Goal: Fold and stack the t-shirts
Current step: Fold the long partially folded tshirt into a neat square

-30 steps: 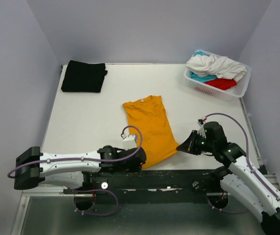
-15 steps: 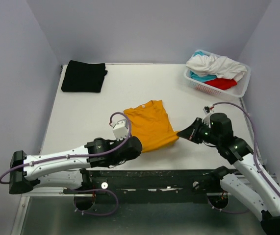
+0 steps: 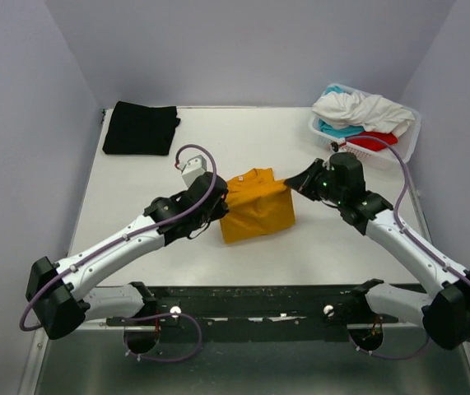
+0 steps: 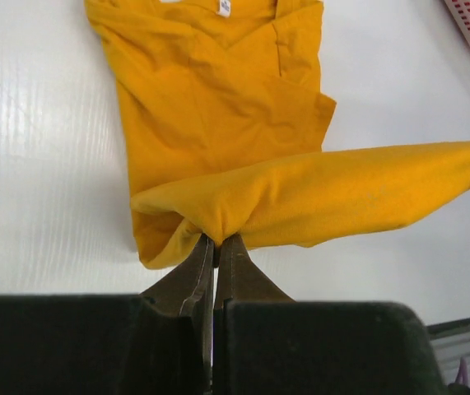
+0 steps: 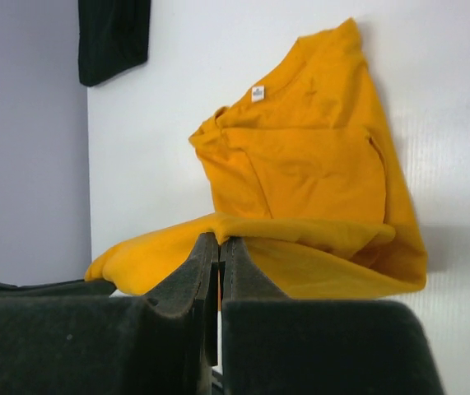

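My right gripper brings the mustard-orange t-shirt's hem, still short of the collar, outward and down onto the t-shirt's basket-side shoulder [image 3: 268, 174] [image 5: 344, 43] next and releases it.
The mustard-orange t-shirt [image 3: 257, 210] lies mid-table, its lower half lifted and doubled back toward the collar. My left gripper [image 3: 221, 197] is shut on the hem's left corner [image 4: 210, 226]. My right gripper [image 3: 294, 183] is shut on the hem's right corner [image 5: 222, 226]. The raised hem stretches between the two grippers above the shirt's chest [image 4: 218, 107]. A folded black t-shirt [image 3: 141, 127] lies at the table's far left corner. White [image 3: 358, 107], teal [image 3: 337, 129] and red [image 3: 373, 141] t-shirts are heaped in the basket.
The white lattice basket [image 3: 330, 140] stands at the far right corner, close behind my right arm. Grey walls close in the table on three sides. The black mounting rail [image 3: 251, 300] runs along the near edge.
Both grippers have carried the orange shirt's bottom hem away from the near edge toward the collar, so the shirt now lies folded about in half. The black shirt and basket have not moved.
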{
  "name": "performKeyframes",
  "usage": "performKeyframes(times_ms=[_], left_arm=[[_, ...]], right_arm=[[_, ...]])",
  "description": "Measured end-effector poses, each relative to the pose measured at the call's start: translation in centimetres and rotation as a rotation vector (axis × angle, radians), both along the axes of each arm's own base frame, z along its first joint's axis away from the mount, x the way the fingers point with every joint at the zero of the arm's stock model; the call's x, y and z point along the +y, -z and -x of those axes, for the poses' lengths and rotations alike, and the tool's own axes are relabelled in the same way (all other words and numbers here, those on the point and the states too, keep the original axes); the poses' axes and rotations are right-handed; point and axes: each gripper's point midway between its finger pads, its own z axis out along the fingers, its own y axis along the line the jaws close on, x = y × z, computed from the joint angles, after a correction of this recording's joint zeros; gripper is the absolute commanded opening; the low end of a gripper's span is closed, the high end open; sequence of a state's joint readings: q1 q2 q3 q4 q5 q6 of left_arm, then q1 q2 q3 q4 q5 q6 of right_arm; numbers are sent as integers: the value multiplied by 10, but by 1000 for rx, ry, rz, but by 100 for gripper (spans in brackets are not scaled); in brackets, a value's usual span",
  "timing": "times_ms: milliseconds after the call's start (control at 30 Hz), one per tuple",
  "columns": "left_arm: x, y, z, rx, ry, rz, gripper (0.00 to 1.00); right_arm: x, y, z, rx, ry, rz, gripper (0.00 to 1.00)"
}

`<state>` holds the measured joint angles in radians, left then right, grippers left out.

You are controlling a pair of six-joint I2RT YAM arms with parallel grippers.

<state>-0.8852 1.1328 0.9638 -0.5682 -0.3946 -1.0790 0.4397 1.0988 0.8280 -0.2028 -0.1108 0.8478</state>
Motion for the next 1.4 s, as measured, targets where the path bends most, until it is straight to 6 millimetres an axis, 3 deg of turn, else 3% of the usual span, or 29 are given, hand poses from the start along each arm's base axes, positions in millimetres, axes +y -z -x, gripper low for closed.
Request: performKeyframes(times_ms=[267, 433, 633, 733, 767, 800, 867, 933, 967, 1100, 1300, 1400], left_arm=[[10, 3, -59, 28, -61, -57, 0], [17, 12, -87, 53, -83, -75, 0], [26, 46, -118, 141, -109, -101, 0], [31, 62, -126, 179, -120, -110, 0], [33, 68, -129, 193, -126, -113, 5], [34, 70, -131, 201, -130, -113, 19], [37, 77, -135, 218, -138, -107, 67], [41, 82, -138, 234, -149, -103, 98], [43, 83, -138, 239, -146, -109, 99], [41, 69, -148, 215, -142, -93, 99], [9, 43, -154, 149, 5, 28, 99], [-5, 42, -154, 147, 70, 70, 98]], right_arm=[[3, 9, -56, -30, 80, 87, 1], [7, 29, -84, -25, 110, 137, 1], [13, 62, -111, -5, 120, 181, 1], [20, 79, -125, 7, 114, 198, 7], [22, 85, -130, 12, 112, 202, 12], [24, 91, -134, 17, 111, 205, 20], [28, 103, -142, 31, 104, 216, 62], [31, 114, -150, 46, 98, 226, 94], [32, 116, -154, 48, 94, 233, 100], [34, 109, -162, 27, 85, 234, 100], [51, 87, -151, -12, -4, 139, 100], [67, 82, -147, -18, -73, 69, 100]])
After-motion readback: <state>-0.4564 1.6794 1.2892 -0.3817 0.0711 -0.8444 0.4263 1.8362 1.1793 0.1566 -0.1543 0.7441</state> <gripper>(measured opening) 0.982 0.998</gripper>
